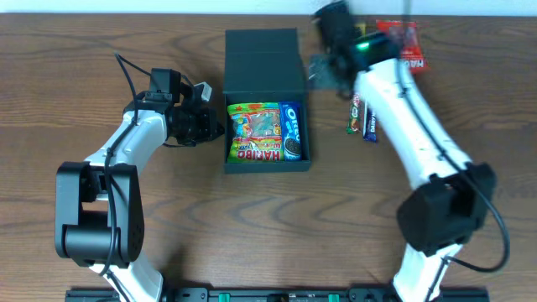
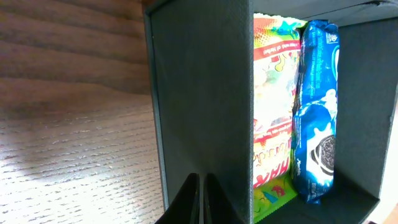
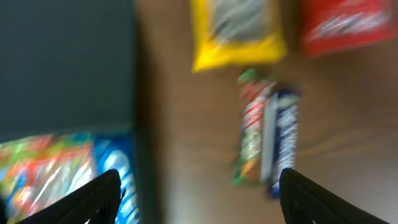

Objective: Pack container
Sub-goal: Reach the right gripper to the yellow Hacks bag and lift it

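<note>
The yellow packet [image 3: 239, 36] is still outside the box, so my right gripper should next move outward and then lower its spread fingers over the near half of the packet.
The container [image 1: 267, 165] is a dark box in the middle of the table with its flap lid [image 1: 263, 60] open at the back. Inside lie a Haribo packet [image 1: 256, 132] and a blue Oreo packet [image 1: 292, 130]. My left gripper [image 1: 215, 126] is shut and empty, its tips against the box's outer left wall [image 2: 199, 93]. In the left wrist view the shut fingers [image 2: 202, 199] show low, with the Haribo packet [image 2: 273, 106] and Oreo packet [image 2: 317, 112] inside. My right gripper [image 1: 325, 71] is open and empty, blurred, above the table right of the lid. Its fingers [image 3: 199, 199] are spread wide.
Right of the box lie a green bar and a blue bar side by side [image 1: 362, 117] [image 3: 267, 137], a red packet [image 1: 403, 42] [image 3: 348, 22] at the far right, and a yellow packet [image 3: 239, 31]. The box's dark lid [image 3: 62, 62] fills the right wrist view's left.
</note>
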`<state>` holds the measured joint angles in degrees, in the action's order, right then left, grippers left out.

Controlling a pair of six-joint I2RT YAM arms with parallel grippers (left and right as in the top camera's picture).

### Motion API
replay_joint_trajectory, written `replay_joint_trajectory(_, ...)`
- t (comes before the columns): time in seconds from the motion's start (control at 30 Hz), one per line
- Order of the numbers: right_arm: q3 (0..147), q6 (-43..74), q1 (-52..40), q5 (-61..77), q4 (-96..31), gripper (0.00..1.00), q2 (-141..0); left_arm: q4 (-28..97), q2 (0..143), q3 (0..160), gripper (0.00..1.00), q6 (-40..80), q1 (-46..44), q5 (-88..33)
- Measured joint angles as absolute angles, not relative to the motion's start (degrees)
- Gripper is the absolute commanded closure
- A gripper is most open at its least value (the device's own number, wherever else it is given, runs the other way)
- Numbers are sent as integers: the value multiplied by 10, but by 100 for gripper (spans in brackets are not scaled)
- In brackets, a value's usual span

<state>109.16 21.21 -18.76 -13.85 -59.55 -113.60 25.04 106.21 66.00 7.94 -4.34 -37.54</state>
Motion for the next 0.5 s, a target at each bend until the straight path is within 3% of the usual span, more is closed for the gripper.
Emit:
replay_joint_trajectory(0.27, 1095, 43, -36, -22, -427, 18, -1187, 250, 1062, 660, 94, 79, -43, -373)
replay_joint_trajectory(0.5, 1095, -14, -1, 91, -308, 28, -1285, 250, 1062, 660, 94, 79, -43, -373)
